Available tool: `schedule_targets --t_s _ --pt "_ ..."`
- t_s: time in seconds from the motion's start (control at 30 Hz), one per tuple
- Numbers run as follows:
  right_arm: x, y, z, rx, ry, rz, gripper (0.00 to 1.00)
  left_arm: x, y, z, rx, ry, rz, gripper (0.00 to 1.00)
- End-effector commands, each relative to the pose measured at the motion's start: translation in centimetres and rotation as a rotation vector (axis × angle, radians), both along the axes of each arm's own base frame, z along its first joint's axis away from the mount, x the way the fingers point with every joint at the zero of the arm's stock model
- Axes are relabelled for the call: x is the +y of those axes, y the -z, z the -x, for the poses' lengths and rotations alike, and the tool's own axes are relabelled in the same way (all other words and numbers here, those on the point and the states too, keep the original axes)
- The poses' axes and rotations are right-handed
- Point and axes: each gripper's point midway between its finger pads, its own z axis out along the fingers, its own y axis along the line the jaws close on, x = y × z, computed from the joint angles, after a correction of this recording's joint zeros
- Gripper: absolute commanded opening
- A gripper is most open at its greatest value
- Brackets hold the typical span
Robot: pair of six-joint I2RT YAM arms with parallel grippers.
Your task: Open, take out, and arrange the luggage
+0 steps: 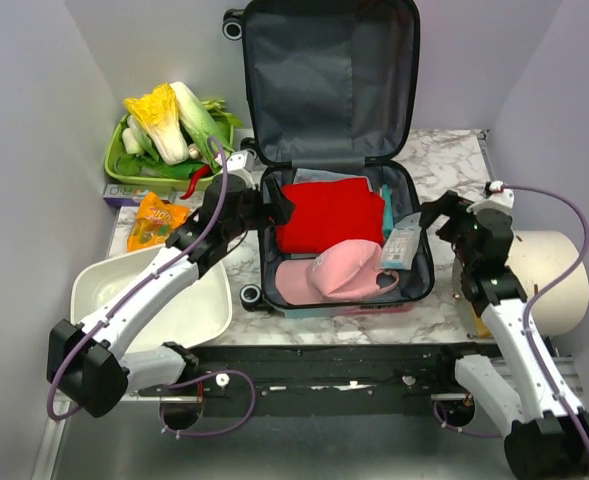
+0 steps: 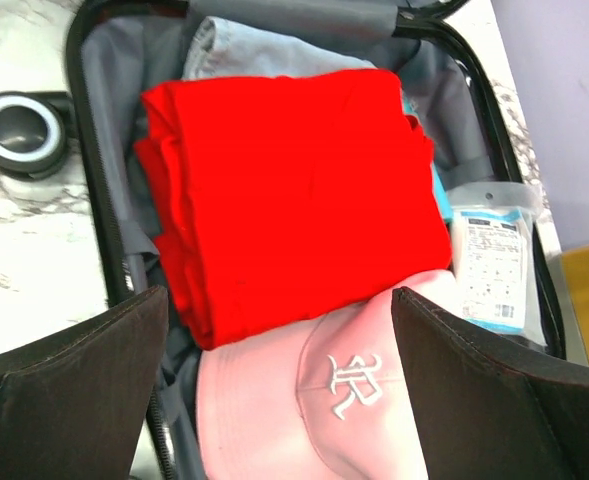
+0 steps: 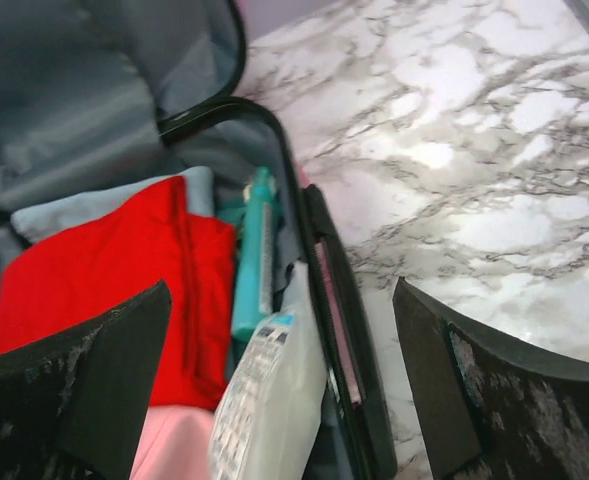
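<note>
I will move my right gripper outward and left in the top view, then down onto the red garment's right edge, clear of the packet [image 1: 402, 243].
The luggage [image 1: 329, 90] lies open on the marble table, its grey-lined lid standing up at the back. Its lower half holds a folded red garment [image 1: 329, 212], a pink cap [image 1: 339, 272] and a clear wipes packet [image 1: 402, 243]. My left gripper [image 1: 279, 207] is open over the case's left rim, above the red garment [image 2: 294, 190] and the cap [image 2: 314, 400]. My right gripper [image 1: 436, 215] is open beside the case's right rim [image 3: 349, 340], over the packet [image 3: 269, 400]. A teal tube [image 3: 254, 250] and pale blue cloth [image 2: 244, 55] lie by the red garment.
A white basin [image 1: 124, 285] sits at the front left. A green tray of vegetables [image 1: 169, 135] and an orange snack bag [image 1: 157, 220] are at the back left. A cream cylinder [image 1: 549, 280] stands at the right edge.
</note>
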Motion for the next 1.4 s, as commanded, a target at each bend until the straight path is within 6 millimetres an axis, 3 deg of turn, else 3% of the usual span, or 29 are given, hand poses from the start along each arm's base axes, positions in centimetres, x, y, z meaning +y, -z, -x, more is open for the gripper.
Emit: schedule_targets --t_s 0.0,0.07,0.13,0.17,0.27,0.3,0.4,0.43,0.5,0.53,0.63,0.7,0.73,0.77,0.87,0.9,1.13,1.37 --pt "2.8 0.4 2.8 -0.027 -0.195 0.003 1.00 -1.9 1.0 0.6 0.042 0.012 0.049 0.99" --pt "4.4 0.5 3.7 -0.044 -0.295 -0.008 1.00 -2.7 0.8 0.3 0.044 0.002 0.035 0.99" --pt "5.3 0.8 4.1 -0.054 -0.350 -0.016 1.00 -2.8 2.5 -0.5 0.090 -0.046 -0.023 0.99" --pt "6.1 0.8 4.3 -0.068 -0.398 -0.019 1.00 -3.0 1.7 -1.2 0.088 -0.055 -0.019 0.99" --pt "7.6 -0.1 3.9 -0.102 -0.497 -0.010 1.00 -3.0 3.1 -2.1 0.134 -0.104 -0.068 0.99" --pt "8.1 0.6 3.7 -0.072 -0.529 -0.017 1.00 -3.2 3.0 -2.4 0.134 -0.114 -0.064 0.99" --pt "9.4 -0.7 2.6 -0.089 -0.607 -0.031 1.00 -3.5 3.7 -3.3 0.141 -0.130 -0.072 0.99" --pt "9.6 0.2 1.9 -0.049 -0.618 -0.037 1.00 -3.7 4.0 -3.6 0.140 -0.123 -0.086 0.99" --pt "9.8 -0.6 0.7 -0.053 -0.613 -0.036 1.00 -4.1 4.8 -4.2 0.158 -0.118 -0.114 0.99" --pt "10.2 0.4 -0.1 -0.014 -0.619 -0.041 1.00 -4.2 5.2 -4.3 0.156 -0.096 -0.144 0.99" --pt "11.7 -0.3 -1.9 0.006 -0.630 -0.014 1.00 -4.4 6.1 -4.7 0.176 -0.089 -0.161 0.99" --pt "11.5 2.5 -3.5 0.131 -0.562 -0.028 1.00 -5.1 5.9 -4.9 0.178 -0.070 -0.140 0.99" --pt "12.0 1.7 -4.4 0.133 -0.556 -0.030 1.00 -5.4 5.6 -5.1 0.170 -0.060 -0.125 0.99" --pt "12.2 3.9 -5.1 0.205 -0.549 -0.035 1.00 -5.8 5.5 -5.1 0.168 -0.049 -0.116 0.99" --pt "12.2 5.8 -6.1 0.290 -0.495 0.000 1.00 -5.8 6.6 -5.4 0.185 -0.049 -0.127 0.99" --pt "12.0 7.5 -6.1 0.347 -0.473 -0.001 1.00 -5.8 7.1 -5.6 0.196 -0.052 -0.140 0.99" --pt "12.3 10.2 -6.9 0.447 -0.459 -0.005 1.00 -5.7 8.3 -5.4 0.206 -0.054 -0.135 0.99" --pt "16.3 10.2 -6.9 0.423 -0.629 -0.020 1.00 -5.2 9.3 -5.6 0.192 -0.072 -0.150 0.99"
